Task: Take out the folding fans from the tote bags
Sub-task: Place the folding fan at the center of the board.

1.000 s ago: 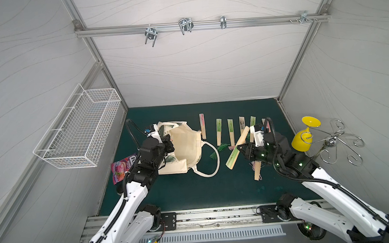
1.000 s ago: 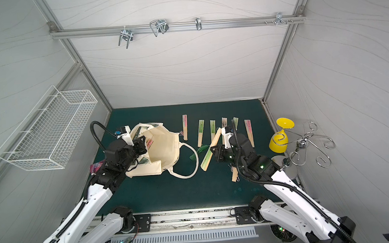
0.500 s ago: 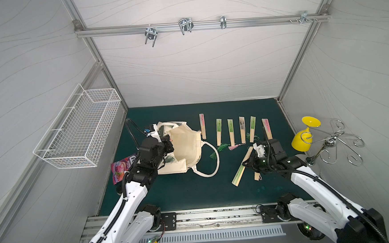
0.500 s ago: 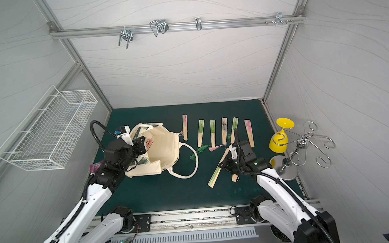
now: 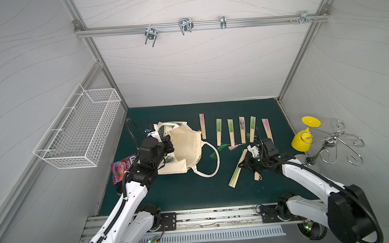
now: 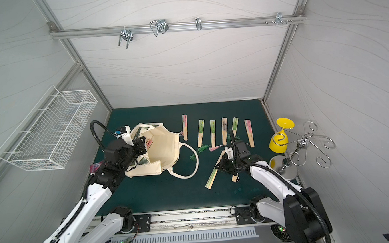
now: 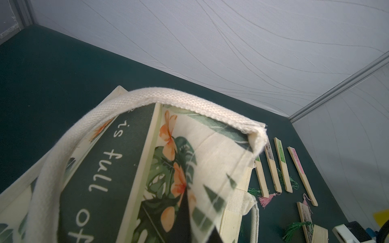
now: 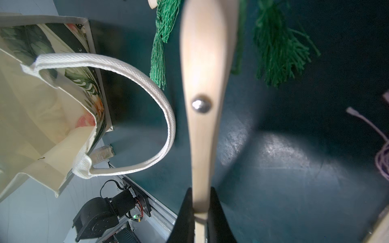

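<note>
My right gripper should next lower the folding fan onto the bare mat (image 5: 244, 174) (image 8: 279, 158) beside the other fan and release it there, since that part of the mat is empty.
The cream tote bag (image 5: 186, 148) lies on its side on the green mat, mouth open, one handle (image 5: 214, 162) looped out. My left gripper (image 5: 168, 146) is shut on the bag's rim; in the left wrist view the printed cloth (image 7: 117, 172) runs between the dark jaws (image 7: 197, 221). My right gripper (image 5: 242, 164) is shut on a folding fan (image 5: 237, 170) with a green top, held slanted just above the mat; its bamboo ribs (image 8: 202, 105) pass between the fingers. Several fans (image 5: 230, 132) lie in a row behind, and another fan (image 5: 257, 176) lies under the right arm.
A pink snack packet (image 5: 122, 169) lies left of the left arm. The white wire basket (image 5: 80, 131) hangs on the left wall. At the right stand a yellow cup (image 5: 305, 136) and a metal hook stand (image 5: 331, 142). The rail overhead carries hooks (image 5: 185, 25).
My right gripper has carried the fan from beside the row toward the front of the mat and lowered it. The left arm and the bag have not moved.
</note>
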Action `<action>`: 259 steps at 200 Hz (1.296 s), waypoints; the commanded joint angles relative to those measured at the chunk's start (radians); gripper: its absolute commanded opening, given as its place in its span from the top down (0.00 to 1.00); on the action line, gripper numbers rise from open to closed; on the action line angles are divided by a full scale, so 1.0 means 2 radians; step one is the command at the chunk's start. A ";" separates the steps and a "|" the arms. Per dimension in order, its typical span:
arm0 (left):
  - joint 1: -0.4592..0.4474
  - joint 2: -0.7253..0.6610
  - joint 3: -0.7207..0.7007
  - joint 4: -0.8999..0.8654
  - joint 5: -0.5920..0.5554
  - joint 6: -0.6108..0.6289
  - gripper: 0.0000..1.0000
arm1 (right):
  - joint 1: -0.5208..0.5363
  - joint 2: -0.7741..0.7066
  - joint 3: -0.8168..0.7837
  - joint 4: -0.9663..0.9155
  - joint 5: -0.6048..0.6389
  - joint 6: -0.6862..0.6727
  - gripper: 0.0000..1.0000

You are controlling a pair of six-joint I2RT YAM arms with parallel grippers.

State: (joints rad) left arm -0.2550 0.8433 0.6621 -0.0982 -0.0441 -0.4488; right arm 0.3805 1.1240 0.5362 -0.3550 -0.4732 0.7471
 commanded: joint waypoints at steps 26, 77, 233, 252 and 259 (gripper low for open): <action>0.005 0.003 0.021 0.013 0.004 -0.002 1.00 | -0.005 0.034 -0.006 0.026 -0.013 -0.015 1.00; 0.005 0.008 0.020 0.017 0.009 -0.005 1.00 | -0.034 0.066 -0.009 0.030 -0.007 -0.043 1.00; 0.006 0.008 0.024 0.016 0.013 -0.008 1.00 | -0.052 0.086 0.013 -0.048 0.068 -0.077 0.73; 0.006 0.008 0.025 0.016 0.013 -0.008 1.00 | -0.052 0.077 0.021 -0.067 0.083 -0.079 0.70; 0.006 0.008 0.025 0.015 0.014 -0.008 1.00 | -0.052 0.072 0.024 -0.077 0.089 -0.079 0.68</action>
State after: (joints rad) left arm -0.2504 0.8555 0.6621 -0.0887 -0.0216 -0.4564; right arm 0.2810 1.3071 0.5465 -0.4187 -0.3569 0.6041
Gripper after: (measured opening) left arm 0.048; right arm 0.298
